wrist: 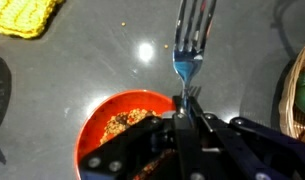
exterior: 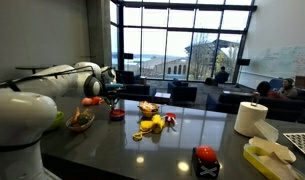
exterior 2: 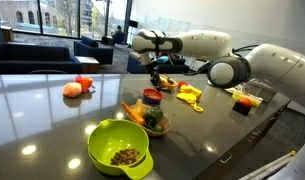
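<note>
The red bowl's brownish food [wrist: 126,123] lies to the left in the wrist view, so the robot's gripper will move that way over it and let go of the fork's handle.
My gripper [wrist: 184,105] is shut on a blue-handled metal fork [wrist: 190,40], whose tines point away over the dark table. Directly below it sits a small red bowl [wrist: 112,125] holding brownish food. In both exterior views the gripper [exterior: 114,95] [exterior 2: 155,72] hovers just above this red bowl [exterior: 116,114] [exterior 2: 151,97]. A wicker bowl of vegetables [exterior 2: 150,119] stands next to the red bowl, and its rim shows at the wrist view's right edge [wrist: 295,95].
A lime green bowl [exterior 2: 118,148] with brown bits stands near the table's front. Tomato-like fruit [exterior 2: 76,87], yellow items [exterior 2: 191,95] [exterior: 151,124], a yellow knitted cloth [wrist: 30,15], a paper towel roll [exterior: 251,118] and a red-and-black object [exterior: 205,158] lie around.
</note>
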You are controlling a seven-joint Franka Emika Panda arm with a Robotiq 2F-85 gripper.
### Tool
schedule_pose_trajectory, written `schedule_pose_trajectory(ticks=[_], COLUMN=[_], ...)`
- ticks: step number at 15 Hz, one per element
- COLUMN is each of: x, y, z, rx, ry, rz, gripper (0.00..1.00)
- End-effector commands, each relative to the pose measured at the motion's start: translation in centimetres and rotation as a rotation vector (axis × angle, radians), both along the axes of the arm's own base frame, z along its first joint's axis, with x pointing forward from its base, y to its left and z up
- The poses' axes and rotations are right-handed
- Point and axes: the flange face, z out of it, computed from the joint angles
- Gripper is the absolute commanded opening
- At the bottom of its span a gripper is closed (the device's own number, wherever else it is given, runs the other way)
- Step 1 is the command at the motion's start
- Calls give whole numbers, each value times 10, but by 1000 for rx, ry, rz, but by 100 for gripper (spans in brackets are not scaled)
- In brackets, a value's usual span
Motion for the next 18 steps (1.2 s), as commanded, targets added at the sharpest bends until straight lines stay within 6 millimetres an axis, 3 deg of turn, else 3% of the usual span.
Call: schedule_pose_trajectory(ticks=[1,10,15,18], x=[6,30,34,31], y=[-9,-52,-78,-81], z=[2,-18,-8,-5], rx=[5,-22,-63,-71], ry=[-15,-85,-86,-64], rz=[8,-15,-62,-88], gripper=[2,2,2,2])
